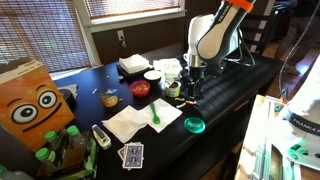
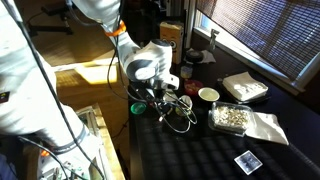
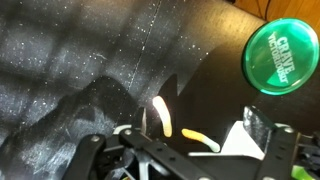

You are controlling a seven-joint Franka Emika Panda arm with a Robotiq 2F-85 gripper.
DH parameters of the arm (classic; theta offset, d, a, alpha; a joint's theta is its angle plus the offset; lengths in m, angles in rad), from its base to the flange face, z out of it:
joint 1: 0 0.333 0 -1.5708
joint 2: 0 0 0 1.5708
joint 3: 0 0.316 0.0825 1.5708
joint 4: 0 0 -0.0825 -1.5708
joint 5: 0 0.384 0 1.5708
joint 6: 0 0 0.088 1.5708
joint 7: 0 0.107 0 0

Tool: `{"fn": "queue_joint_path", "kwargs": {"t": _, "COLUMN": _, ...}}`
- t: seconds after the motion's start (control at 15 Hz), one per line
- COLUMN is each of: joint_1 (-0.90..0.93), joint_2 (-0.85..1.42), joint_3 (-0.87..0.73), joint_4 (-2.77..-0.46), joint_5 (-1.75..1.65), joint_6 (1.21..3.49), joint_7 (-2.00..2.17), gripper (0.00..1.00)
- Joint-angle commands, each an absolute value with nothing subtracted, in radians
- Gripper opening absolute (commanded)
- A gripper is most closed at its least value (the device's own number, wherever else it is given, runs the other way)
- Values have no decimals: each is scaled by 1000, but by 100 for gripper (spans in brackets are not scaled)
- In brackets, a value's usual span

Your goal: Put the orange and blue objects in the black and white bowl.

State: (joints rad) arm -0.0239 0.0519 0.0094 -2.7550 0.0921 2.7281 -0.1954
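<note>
The pale orange piece (image 3: 162, 116) lies off-centre between my open fingers. My gripper will next move down and to the left in the wrist view, onto the piece.
In the wrist view a small orange piece with a white end (image 3: 187, 131) lies on the dark table between my fingers. A pale yellow piece (image 3: 160, 115) lies just left of it. My gripper (image 3: 195, 142) is open and low over the table, holding nothing. It hangs near my side of the table in both exterior views (image 1: 190, 84) (image 2: 166, 100). The black and white bowl (image 1: 152, 75) (image 2: 208, 94), with a pale rim, stands a short way from the gripper. I can make out blue-backed playing cards on the table.
A green lid (image 3: 280, 55) (image 1: 194, 125) lies near the gripper. A red bowl (image 1: 140, 88), yellow-green cup (image 1: 172, 89), white napkins (image 1: 128, 123), green spoon (image 1: 156, 115), playing cards (image 1: 131, 154) and an orange box with eyes (image 1: 35, 105) crowd the table.
</note>
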Motion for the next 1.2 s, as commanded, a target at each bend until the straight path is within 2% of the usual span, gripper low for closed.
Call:
{"fn": "queue_joint_path", "kwargs": {"t": 0.0, "joint_1": -37, "joint_2": 122, "joint_3": 24, "joint_4": -2754, "joint_5": 187, "joint_6": 2819, "joint_7": -306, "gripper": 100}}
{"fn": "queue_joint_path", "kwargs": {"t": 0.6, "joint_1": -146, "joint_2": 216, "joint_3": 138, "joint_4": -2754, "joint_5": 298, "joint_6": 2963, "joint_7": -420, "gripper": 100}}
{"fn": "queue_joint_path", "kwargs": {"t": 1.13, "joint_1": -201, "joint_2": 280, "joint_3": 161, "joint_4": -2755, "joint_5": 186, "joint_6": 3085, "joint_7": -362, "gripper": 100}}
